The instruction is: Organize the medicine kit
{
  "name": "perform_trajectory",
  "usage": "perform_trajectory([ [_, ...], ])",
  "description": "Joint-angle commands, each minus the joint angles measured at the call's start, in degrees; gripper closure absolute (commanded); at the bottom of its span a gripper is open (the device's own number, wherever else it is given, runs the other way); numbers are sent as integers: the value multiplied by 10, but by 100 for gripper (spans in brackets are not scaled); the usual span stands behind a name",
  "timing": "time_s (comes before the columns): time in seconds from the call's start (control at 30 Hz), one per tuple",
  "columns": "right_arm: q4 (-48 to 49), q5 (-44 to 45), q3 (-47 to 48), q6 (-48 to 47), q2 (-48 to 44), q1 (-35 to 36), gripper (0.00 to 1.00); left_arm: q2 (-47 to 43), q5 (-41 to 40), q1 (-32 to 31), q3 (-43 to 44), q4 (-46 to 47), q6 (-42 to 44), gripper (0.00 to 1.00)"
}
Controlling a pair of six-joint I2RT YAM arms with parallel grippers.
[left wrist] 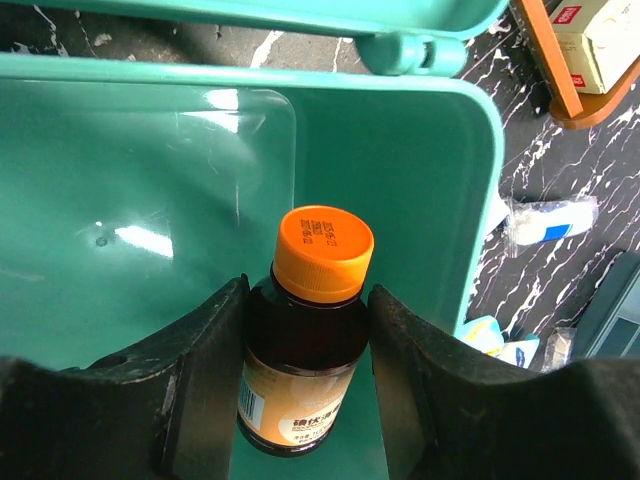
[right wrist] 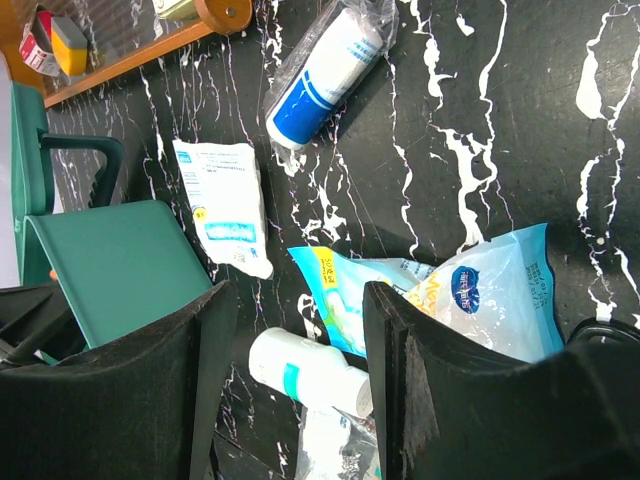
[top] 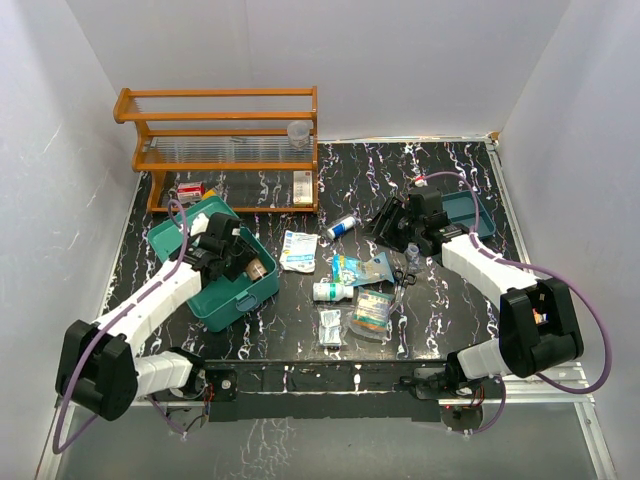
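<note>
My left gripper holds the hanging brown bottle and will next bring it down into the box's cavity (left wrist: 150, 220), toward the side that faces the loose items.
The medicine kit (top: 222, 300), a teal box with its lid swung back, sits on the left of the black marbled table. My left gripper (top: 250, 262) hangs over its open cavity (left wrist: 150, 220), shut on a brown bottle (left wrist: 305, 330) with an orange cap; both fingers (left wrist: 210, 345) press the bottle's sides. My right gripper (top: 388, 222) hovers open above the loose items in the middle, nothing between its fingers (right wrist: 400, 360). Below its jaws lie a white bottle (right wrist: 310, 372) and a blue packet (right wrist: 345, 290). The kit (right wrist: 110, 270) shows at the left of the right wrist view.
A wooden rack (top: 225, 140) at the back holds small boxes and a cup. On the table lie a white sachet (top: 298, 250), a blue-and-white roll (top: 342, 227) and clear packets (top: 372, 312). A flat teal tray (top: 470, 212) lies beneath the right arm.
</note>
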Motion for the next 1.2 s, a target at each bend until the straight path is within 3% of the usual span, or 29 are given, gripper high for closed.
perform_trajectory([
  [0.0, 32, 12, 21, 4, -8, 3, 49, 8, 15, 4, -22, 52, -28, 63],
  [0.47, 64, 0, 13, -8, -20, 7, 51, 92, 75, 4, -61, 131, -14, 60],
  [0.63, 66, 1, 17, -7, -21, 7, 50, 101, 92, 4, -63, 139, -11, 54],
  [0.73, 64, 5, 16, -8, -22, 8, 50, 89, 117, 6, -82, 170, 9, 45],
  [0.83, 57, 11, 16, -10, -24, 8, 49, 96, 132, 6, -76, 152, 21, 38],
  [1.17, 52, 21, 24, -22, -22, 9, 48, 67, 110, 6, -29, 71, 54, 28],
])
